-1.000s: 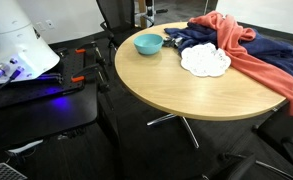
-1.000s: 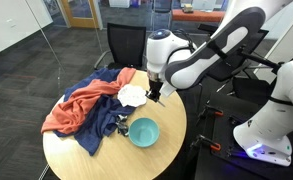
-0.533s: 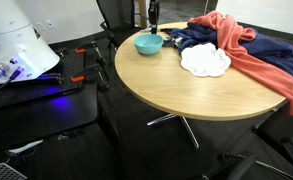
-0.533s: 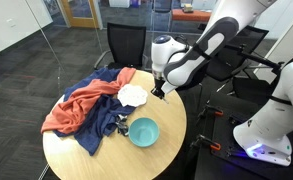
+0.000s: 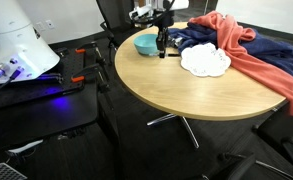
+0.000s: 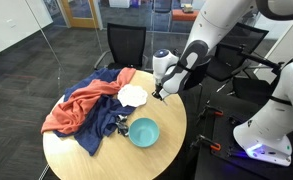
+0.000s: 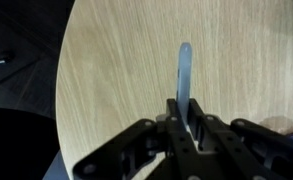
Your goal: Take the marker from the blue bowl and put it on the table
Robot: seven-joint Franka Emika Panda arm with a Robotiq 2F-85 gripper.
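I will move my gripper down to the bare wood (image 5: 171,73) beside the white cloth and open it to let go of the marker. That spot is clear of the bowl (image 5: 146,44).
My gripper (image 7: 184,112) is shut on the marker (image 7: 184,72), a thin bluish-white stick that juts out past the fingertips over the light wood table (image 7: 106,70). In both exterior views the gripper (image 5: 162,40) (image 6: 158,93) hangs low over the table (image 5: 186,95) (image 6: 86,160) near its edge. It is just beside the teal-blue bowl (image 5: 146,44) and apart from it. The bowl (image 6: 143,131) looks empty. The marker's tip is clear of the tabletop, several centimetres above it.
A white cloth with an uneven edge lies by the gripper. Red and dark blue cloths (image 5: 251,50) (image 6: 81,112) cover the far part of the table. A black chair (image 6: 126,45) stands behind. A black desk (image 5: 36,95) sits beside the table.
The gripper has come down from above the bowl to just over the tabletop beside it, still holding the marker. The bowl and cloths have not moved.
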